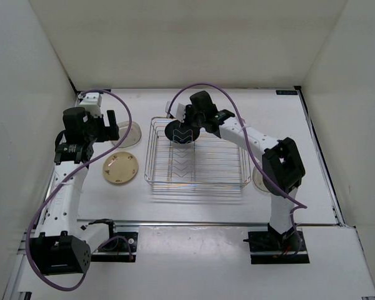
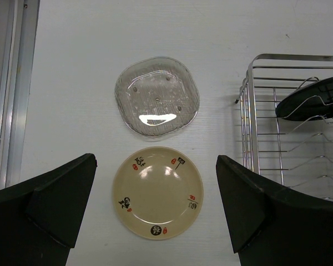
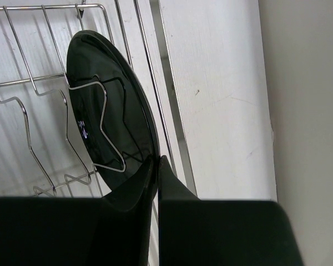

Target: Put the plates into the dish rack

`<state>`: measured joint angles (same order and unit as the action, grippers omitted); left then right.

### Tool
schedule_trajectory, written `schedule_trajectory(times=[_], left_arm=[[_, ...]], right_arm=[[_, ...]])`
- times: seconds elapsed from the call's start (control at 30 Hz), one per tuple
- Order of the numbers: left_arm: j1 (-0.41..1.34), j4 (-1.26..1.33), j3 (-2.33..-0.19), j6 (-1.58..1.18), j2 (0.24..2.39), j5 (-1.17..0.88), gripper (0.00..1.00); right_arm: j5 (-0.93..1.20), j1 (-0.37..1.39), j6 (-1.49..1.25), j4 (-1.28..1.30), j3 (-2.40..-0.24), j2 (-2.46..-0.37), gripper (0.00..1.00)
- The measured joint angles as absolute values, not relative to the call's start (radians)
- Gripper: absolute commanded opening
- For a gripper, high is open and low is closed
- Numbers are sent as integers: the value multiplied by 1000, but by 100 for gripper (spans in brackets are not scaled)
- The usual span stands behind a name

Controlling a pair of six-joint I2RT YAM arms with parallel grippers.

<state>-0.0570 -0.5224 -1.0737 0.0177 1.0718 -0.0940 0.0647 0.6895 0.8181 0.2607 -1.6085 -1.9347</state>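
The left gripper lowers its open fingers around the clear plate's rim below next, on the plate's edge away from the rack, where bare tabletop leaves room.
The glossy black plate [image 1: 180, 134] stands on edge in the far end of the silver wire dish rack [image 1: 237, 182], leaning against a zigzag divider [image 3: 102, 119]. My right gripper [image 3: 157, 162] is shut on the rim of this black plate [image 3: 108, 72]. In the left wrist view, the cream plate [image 2: 157, 192] lies flat on the table, with a clear plate [image 2: 156, 95] just beyond it. My left gripper [image 2: 155, 166] hangs open above the cream plate, one finger on each side, holding nothing. Another clear plate [image 1: 258, 179] lies right of the rack, partly hidden by my right arm.
The rack's near-left corner [image 2: 250, 94] stands close to the right of the cream plate. White walls enclose the table on the left, back and right. A metal rail [image 1: 206, 223] runs along the near edge by the arm bases.
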Motion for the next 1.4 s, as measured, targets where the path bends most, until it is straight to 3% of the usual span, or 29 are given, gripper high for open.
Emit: schedule_trajectory(times=[0.23, 0.47, 0.53, 0.7, 1.07, 1.13, 1.3, 1.4], left_arm=[[-57, -522, -1074, 18, 1072, -94, 100], [-57, -522, -1074, 19, 1072, -94, 100], [-57, -522, -1074, 20, 1072, -94, 100], [-57, -522, -1074, 22, 1072, -93, 100], [-57, -522, -1074, 22, 1070, -93, 100], [-57, -522, -1074, 22, 1067, -93, 100], [-57, -522, -1074, 22, 1056, -89, 100], [-57, -522, -1074, 22, 1061, -82, 100]], right_arm=[[67, 689, 818, 261, -1608, -1935, 6], [67, 690, 813, 269, -1608, -1935, 24], [66, 689, 810, 274, -1608, -1935, 35], [49, 689, 810, 281, -1608, -1935, 50], [-2, 690, 850, 283, -1608, -1909, 66], [-25, 693, 868, 282, -1608, -1882, 70], [-192, 701, 965, 199, -1608, -1799, 100], [-343, 682, 1030, 82, -1608, -1758, 100]])
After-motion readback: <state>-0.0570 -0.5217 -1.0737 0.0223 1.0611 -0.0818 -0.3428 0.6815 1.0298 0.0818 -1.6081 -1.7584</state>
